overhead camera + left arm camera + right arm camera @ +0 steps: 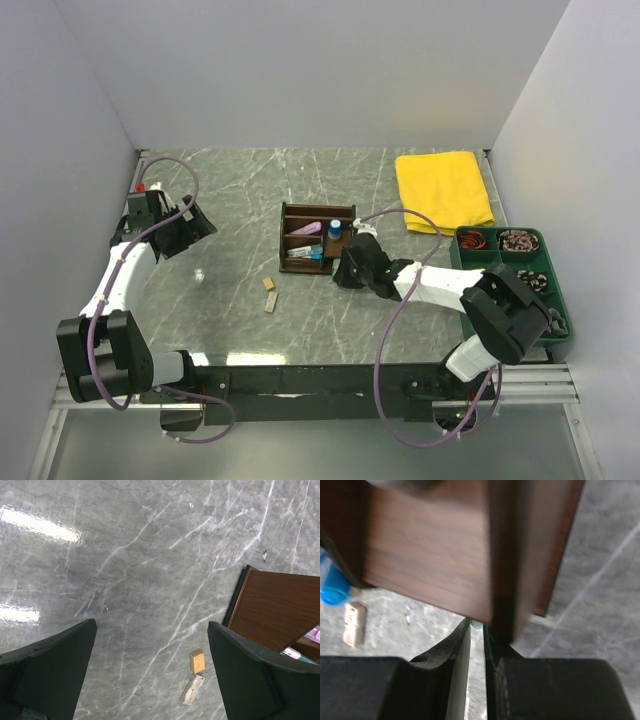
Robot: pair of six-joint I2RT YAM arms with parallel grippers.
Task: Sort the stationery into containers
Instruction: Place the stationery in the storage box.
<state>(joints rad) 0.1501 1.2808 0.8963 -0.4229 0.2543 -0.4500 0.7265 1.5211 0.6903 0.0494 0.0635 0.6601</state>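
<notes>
My right gripper will next push the green end that sticks out further outward, under the front edge of the organiser's bottle section (338,258) (471,615), and let go, because that edge is just outward of it.
The dark brown wooden organiser (317,242) stands mid-table and holds a pink eraser (306,228), a blue-capped bottle (334,228) and pens. Two small tan erasers (270,283) (270,302) lie loose on the table in front of its left end. They also show in the left wrist view (197,660) (192,689). My left gripper (195,225) (151,625) is open and empty, well left of the organiser. My right gripper (348,270) (476,626) is at the organiser's (430,545) front right corner. Its jaws are almost closed on a small green item (476,624), mostly hidden.
The dark green divided tray (478,268) with coiled bands sits at the right edge, beside my right arm. A folded yellow cloth (443,190) lies at the back right. White walls enclose the table on three sides.
</notes>
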